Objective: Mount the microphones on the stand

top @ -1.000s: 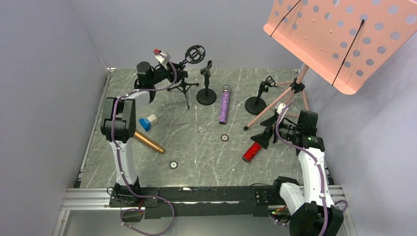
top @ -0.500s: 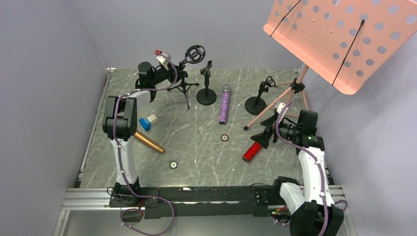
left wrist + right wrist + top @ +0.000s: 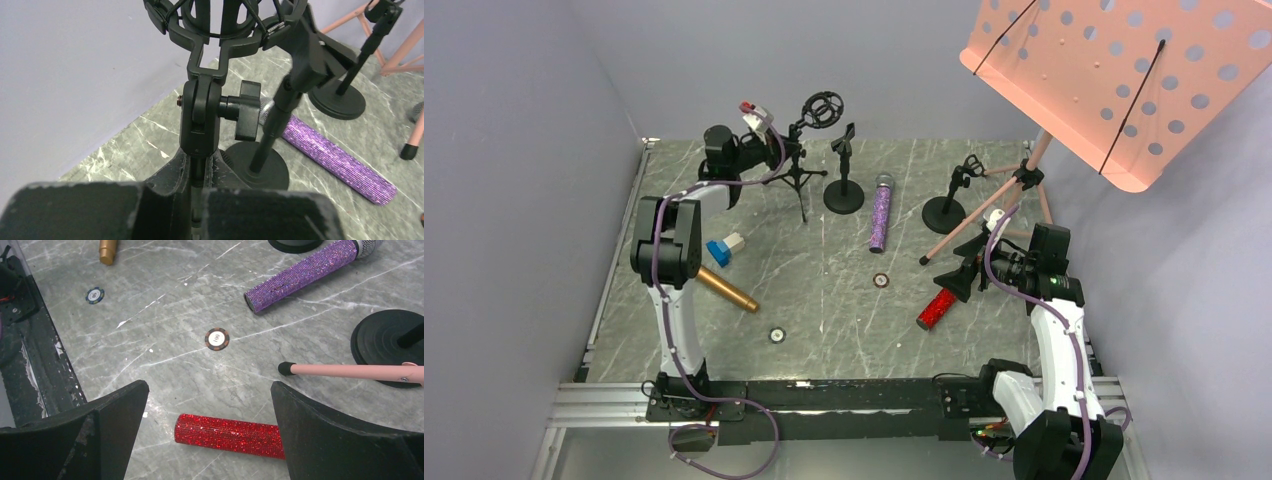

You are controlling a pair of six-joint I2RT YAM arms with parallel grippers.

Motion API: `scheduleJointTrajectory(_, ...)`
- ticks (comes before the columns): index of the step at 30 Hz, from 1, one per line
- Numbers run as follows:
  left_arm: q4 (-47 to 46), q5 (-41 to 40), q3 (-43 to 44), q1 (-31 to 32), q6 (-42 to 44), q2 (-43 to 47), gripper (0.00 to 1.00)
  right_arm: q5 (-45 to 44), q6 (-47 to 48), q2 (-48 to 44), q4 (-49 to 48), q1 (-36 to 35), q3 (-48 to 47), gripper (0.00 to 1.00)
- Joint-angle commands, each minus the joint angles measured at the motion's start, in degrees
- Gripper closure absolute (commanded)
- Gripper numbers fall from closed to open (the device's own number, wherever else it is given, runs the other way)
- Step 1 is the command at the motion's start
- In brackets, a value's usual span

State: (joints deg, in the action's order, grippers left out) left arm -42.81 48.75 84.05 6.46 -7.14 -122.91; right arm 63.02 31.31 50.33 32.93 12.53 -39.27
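I will next bring the tripod stand back toward the base with my left gripper, set it on the clear tabletop between the poker chips [image 3: 827, 298] and let go.
A black tripod stand [image 3: 802, 180] with a ring-shaped shock mount [image 3: 822, 108] stands at the back left. My left gripper [image 3: 774, 155] is shut on its thin pole just under the mount's swivel joint [image 3: 200, 120]; in the left wrist view the gripper [image 3: 201, 159] pinches the pole from both sides. The purple microphone [image 3: 881, 215] [image 3: 330, 155] lies mid-table. The gold microphone [image 3: 727, 290] lies near the left arm. The red microphone [image 3: 936, 309] [image 3: 227, 435] lies below my right gripper [image 3: 964, 275] [image 3: 210, 387], which hovers open over it without touching.
Two round-base mic stands [image 3: 844, 195] [image 3: 944, 213] stand at the back. A pink music stand [image 3: 1114, 80] overhangs the right side, one leg tip [image 3: 286, 368] near the red microphone. A blue-and-white object [image 3: 723, 247] and two poker chips [image 3: 881, 280] [image 3: 777, 335] lie on the table.
The left gripper has closed onto the tripod stand's pole. The right arm and the microphones have not moved.
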Motion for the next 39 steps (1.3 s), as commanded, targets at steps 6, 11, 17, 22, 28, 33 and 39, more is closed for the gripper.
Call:
scheduleJointTrajectory(6,-16.7,4.4,-15.9,0.1,-7.6,20.2,1.0,0.0,0.8,-0.9,-2.1,-0.4,-1.8,0.0)
scheduleJointTrajectory(11,-17.7,4.2,-26.7,2.3,-9.2,30.5,1.0,0.2,0.6,-1.2,-2.3,-0.4,-1.6,0.0)
scheduleJointTrajectory(17,-16.9,0.0,-41.7,10.4,-7.6,45.0,1.0,0.3,0.1,-1.8,-2.8,-0.5,-1.4,0.0)
scheduleJointTrajectory(22,-14.4,-6.1,-50.9,19.0,-3.8,53.1,1.0,0.7,-0.1,-1.3,-2.9,-0.6,-1.3,0.0)
scheduleJointTrajectory(28,-13.5,-11.2,-56.8,25.8,1.2,56.2,1.0,0.3,-0.4,-0.9,-3.2,-0.5,-1.0,0.0)
scheduleJointTrajectory(33,-14.1,-16.9,-61.4,29.7,3.6,57.3,1.0,0.1,-0.4,-0.4,-3.3,-0.6,-1.0,0.0)
scheduleJointTrajectory(39,-13.5,-23.8,-67.0,33.0,6.4,61.6,1.0,0.2,-0.4,0.0,-3.4,-0.6,-0.8,0.0)
